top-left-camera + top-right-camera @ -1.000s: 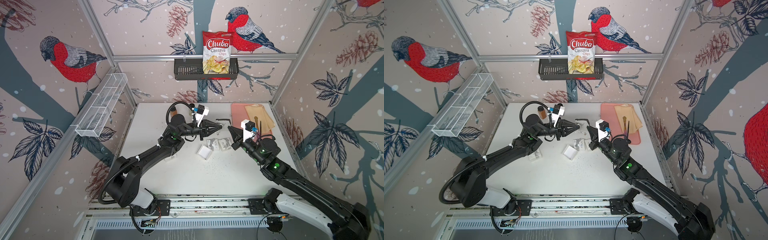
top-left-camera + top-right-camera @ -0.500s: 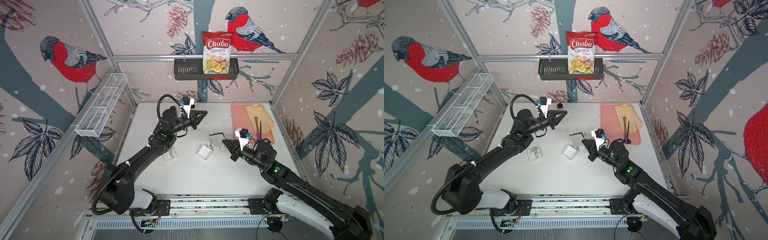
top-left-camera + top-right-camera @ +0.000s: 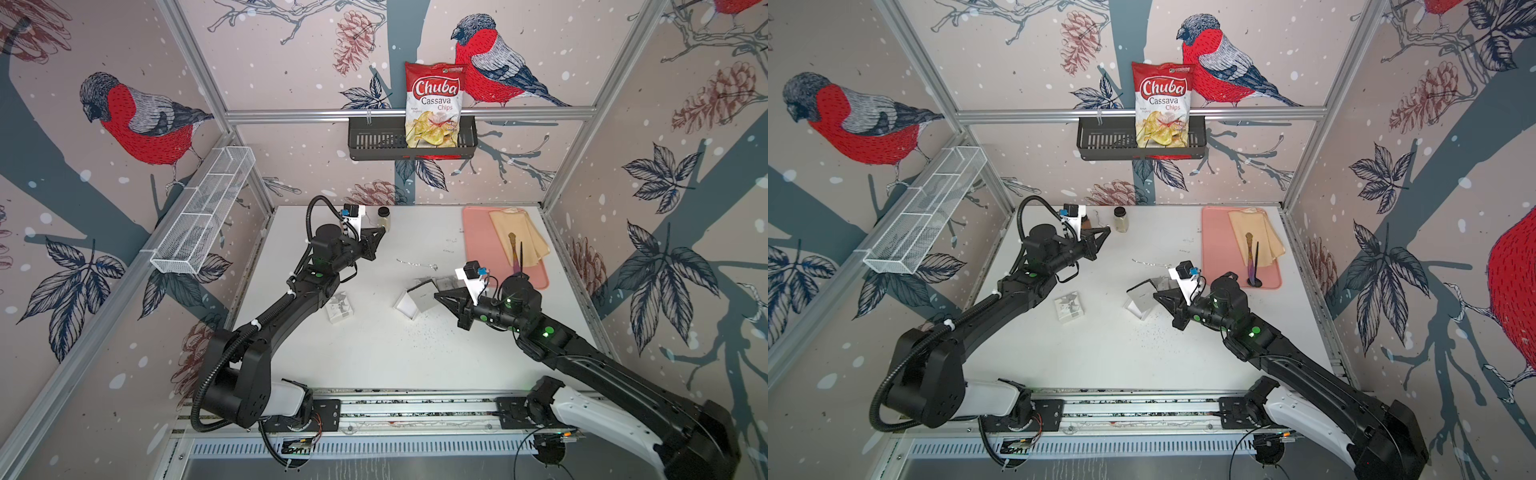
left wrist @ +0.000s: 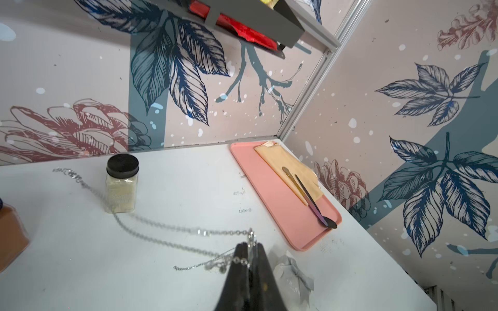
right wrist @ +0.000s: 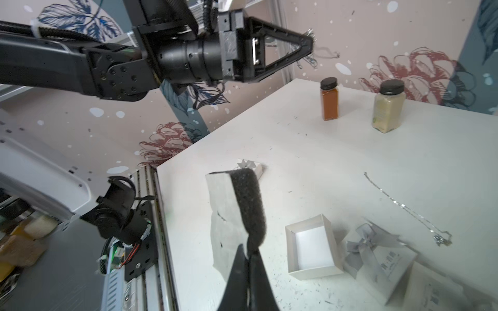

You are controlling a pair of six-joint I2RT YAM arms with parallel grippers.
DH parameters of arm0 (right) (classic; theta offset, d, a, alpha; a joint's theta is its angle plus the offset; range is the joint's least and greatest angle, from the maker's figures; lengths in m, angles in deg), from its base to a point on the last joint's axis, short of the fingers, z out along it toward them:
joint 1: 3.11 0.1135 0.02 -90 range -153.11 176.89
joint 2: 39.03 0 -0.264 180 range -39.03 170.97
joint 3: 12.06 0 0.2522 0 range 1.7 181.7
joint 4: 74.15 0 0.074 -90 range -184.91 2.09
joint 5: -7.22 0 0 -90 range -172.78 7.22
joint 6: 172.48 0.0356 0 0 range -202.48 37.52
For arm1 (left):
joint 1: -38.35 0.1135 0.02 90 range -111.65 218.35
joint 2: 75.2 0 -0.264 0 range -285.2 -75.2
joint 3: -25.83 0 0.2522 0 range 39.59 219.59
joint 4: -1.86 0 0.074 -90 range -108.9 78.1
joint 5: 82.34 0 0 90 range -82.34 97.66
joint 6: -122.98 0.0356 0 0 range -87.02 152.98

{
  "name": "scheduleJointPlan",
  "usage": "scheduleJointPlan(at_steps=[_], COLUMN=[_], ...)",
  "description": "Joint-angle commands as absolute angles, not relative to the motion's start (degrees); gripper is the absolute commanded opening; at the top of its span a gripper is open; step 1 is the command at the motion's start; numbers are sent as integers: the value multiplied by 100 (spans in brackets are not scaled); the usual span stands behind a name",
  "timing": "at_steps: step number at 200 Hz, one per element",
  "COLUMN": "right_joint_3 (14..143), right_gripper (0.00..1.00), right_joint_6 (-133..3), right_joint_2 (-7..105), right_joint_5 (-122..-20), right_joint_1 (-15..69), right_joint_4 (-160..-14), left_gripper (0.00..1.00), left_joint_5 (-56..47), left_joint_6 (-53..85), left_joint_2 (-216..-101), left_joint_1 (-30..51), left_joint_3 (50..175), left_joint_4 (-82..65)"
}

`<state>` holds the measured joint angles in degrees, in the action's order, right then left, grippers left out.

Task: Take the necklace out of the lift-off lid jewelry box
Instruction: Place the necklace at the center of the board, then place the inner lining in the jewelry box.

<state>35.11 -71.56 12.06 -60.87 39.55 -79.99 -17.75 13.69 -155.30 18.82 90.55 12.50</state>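
Note:
The left gripper lowers the dangling necklace next onto the bare tabletop [image 4: 145, 284] beside the second chain [image 3: 417, 264] below it, clear of jars and box, and releases it.
My left gripper [image 3: 380, 230] [image 4: 249, 246] is raised over the back left of the table, shut on a thin silver necklace [image 4: 161, 224] whose chain loops down from the fingertips. The white jewelry box base [image 3: 405, 307] [image 5: 312, 247] lies open at mid-table with nothing visible inside. Its grey lid with a bow [image 5: 377, 255] rests beside it. My right gripper [image 3: 436, 296] [image 5: 249, 250] is shut on the black foam insert [image 5: 245, 204], held tilted just above the box. A second chain [image 3: 417, 264] [image 5: 404, 207] lies flat on the table behind the box.
Another closed white box with a bow [image 3: 340, 307] sits left of centre. Two spice jars [image 5: 329, 99] [image 5: 388, 107] stand at the back. A pink tray [image 3: 486, 249] with cloth and utensils fills the back right. A wire basket [image 3: 203, 212] hangs on the left wall.
My left gripper has drawn away from the box, up and toward the back left, carrying the necklace. My right gripper has pulled toward the front with the foam insert.

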Motion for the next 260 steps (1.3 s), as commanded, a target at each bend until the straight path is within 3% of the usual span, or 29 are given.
scheduleJointPlan(at_steps=[1,81,146,167,189,220,260], right_joint_3=[3684,4034,4322,4590,4990,5602,6320], right_gripper=[0,0,0,0,0,0,0], right_joint_6=[-7048,-6965,-7013,-7006,-7085,-7251,-7440], right_joint_2=[1420,2144,2839,3238,3802,4446,5150], right_joint_5=[-6591,-6822,-6900,-7119,-7373,-7457,-7789], right_joint_1=[3907,3908,3949,4036,4173,4321,4481], right_joint_4=[-8240,-8688,-8862,-9088,-9503,-10040,-11016], left_gripper=[0,0,0,38,60,68,69], left_joint_5=[-1701,-2124,-1633,-1626,-1722,-1549,-562], left_joint_6=[1599,1167,1366,1411,1360,1372,1596], left_joint_2=[-15751,-17394,-17286,-17390,-17335,-16709,-15778], left_joint_1=[1901,2008,2009,2012,2007,2011,2033], left_joint_3=[8880,8981,9233,9239,9002,8612,8558], left_joint_4=[1026,1589,1191,1039,1222,1301,452])
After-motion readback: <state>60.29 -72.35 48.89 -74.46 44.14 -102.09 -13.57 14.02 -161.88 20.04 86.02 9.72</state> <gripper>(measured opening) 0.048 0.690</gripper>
